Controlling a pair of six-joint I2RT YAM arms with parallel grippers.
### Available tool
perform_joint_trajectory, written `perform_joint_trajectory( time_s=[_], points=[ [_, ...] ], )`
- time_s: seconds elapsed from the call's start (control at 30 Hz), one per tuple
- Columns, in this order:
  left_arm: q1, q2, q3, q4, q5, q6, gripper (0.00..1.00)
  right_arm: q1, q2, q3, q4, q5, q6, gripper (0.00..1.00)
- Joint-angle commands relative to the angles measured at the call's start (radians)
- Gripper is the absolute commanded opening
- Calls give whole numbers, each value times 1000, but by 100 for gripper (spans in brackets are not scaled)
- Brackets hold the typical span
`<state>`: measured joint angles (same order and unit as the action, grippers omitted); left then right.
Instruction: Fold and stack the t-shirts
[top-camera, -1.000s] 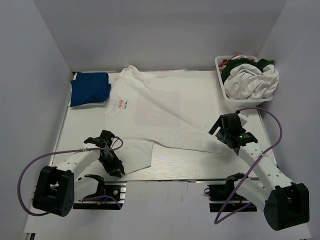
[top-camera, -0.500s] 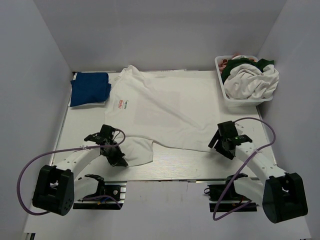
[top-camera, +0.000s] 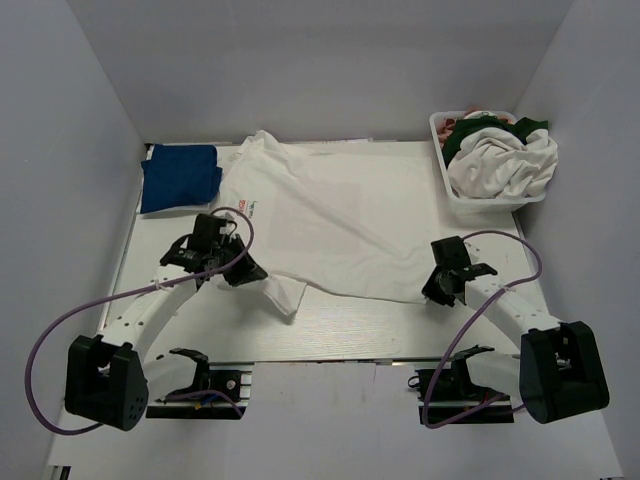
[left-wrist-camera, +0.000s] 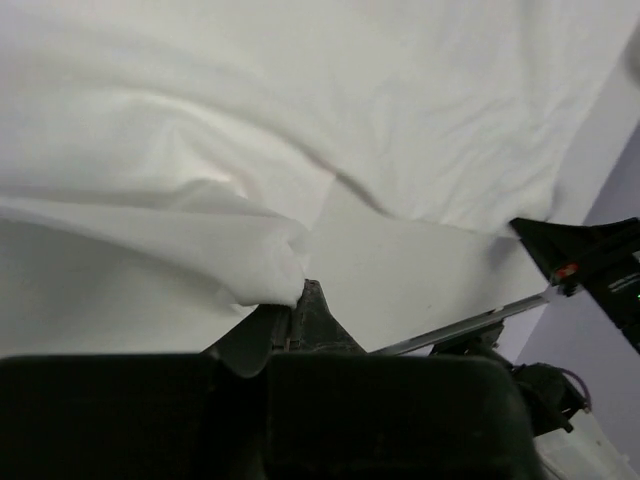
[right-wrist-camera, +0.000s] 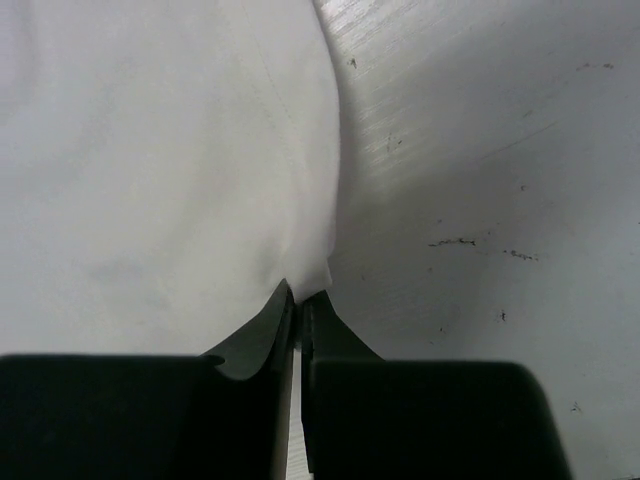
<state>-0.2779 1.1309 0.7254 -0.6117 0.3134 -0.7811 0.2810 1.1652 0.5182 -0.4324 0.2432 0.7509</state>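
The t-shirt lies spread beyond its pinched near corner, so next my right gripper will carry that corner outward over the t-shirt and open beside the basket.
A large white t-shirt with a small red chest print lies spread across the table. My left gripper is shut on its near-left edge, and the cloth folds over beside the jaws. In the left wrist view the white cloth bunches at the closed gripper. My right gripper is shut on the shirt's near-right corner. The right wrist view has that corner pinched between the closed gripper. A folded royal-blue t-shirt rests at the far left.
A white basket at the far right holds crumpled white, dark green and pink t-shirts. Grey walls enclose the table on three sides. The metal rail of the table's near edge runs between the two arm bases.
The left gripper carried the shirt's near-left corner away from the near edge, folding it inward. The right gripper lowered to the near-right corner and closed on it.
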Motion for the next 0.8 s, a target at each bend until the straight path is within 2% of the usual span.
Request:
perform_joint_trajectory(
  time_s=[0.0, 0.17, 0.4, 0.67, 0.77],
  points=[
    [5, 24, 77, 115, -4, 22, 0, -2, -10, 83, 15, 1, -4, 0],
    [19, 145, 209, 171, -7, 45, 0, -3, 42, 180, 26, -4, -1, 0],
    [38, 344, 461, 170, -135, 69, 0, -11, 169, 347, 27, 65, -1, 0],
    [59, 513, 634, 289, -155, 184, 0, -39, 344, 561, 87, 149, -42, 0],
    [68, 561, 680, 345, -168, 230, 0, -46, 376, 591, 119, 169, -62, 0]
  ],
)
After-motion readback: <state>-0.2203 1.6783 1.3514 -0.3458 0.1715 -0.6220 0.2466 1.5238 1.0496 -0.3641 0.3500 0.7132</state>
